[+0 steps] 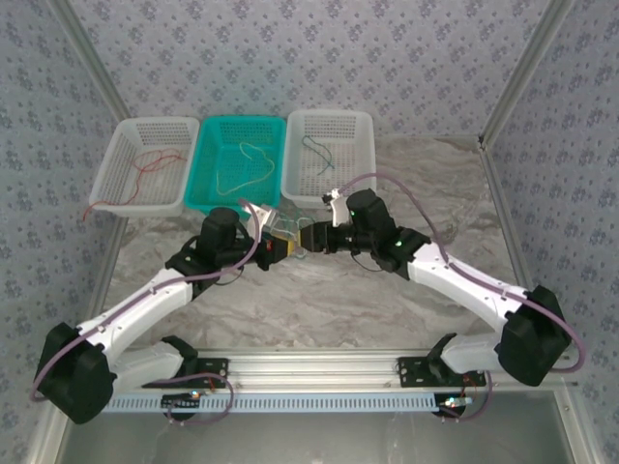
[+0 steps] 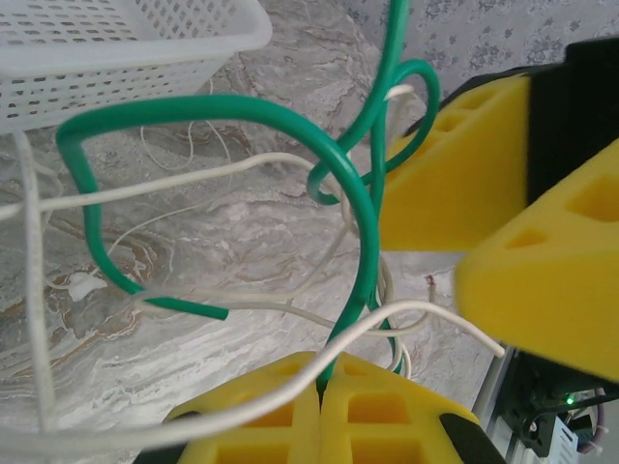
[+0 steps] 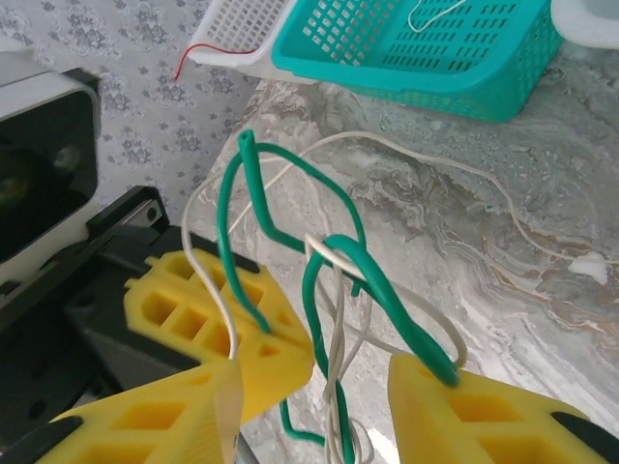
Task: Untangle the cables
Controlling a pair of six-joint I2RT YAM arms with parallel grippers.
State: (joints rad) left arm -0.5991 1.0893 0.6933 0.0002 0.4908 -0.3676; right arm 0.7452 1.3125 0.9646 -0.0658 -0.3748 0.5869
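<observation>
The tangle hangs beyond the left gripper's fingers and has whitish cables threaded through it, so the left gripper next needs to pull away from it, and only then open, before it returns toward it.
A tangle of cables hangs between my two grippers over the marble table. It is one thick green cable looped through thin whitish cables. My left gripper is shut on the green cable, which rises from between its yellow fingertips. My right gripper faces it at close range with its jaws apart. The green loop rests on its right finger, and whitish strands hang in the gap. In the top view the left gripper and the right gripper nearly touch.
Three baskets stand along the back. The left white basket holds a red cable, the teal basket a pale cable, and the right white basket a dark cable. An aluminium rail runs along the near edge.
</observation>
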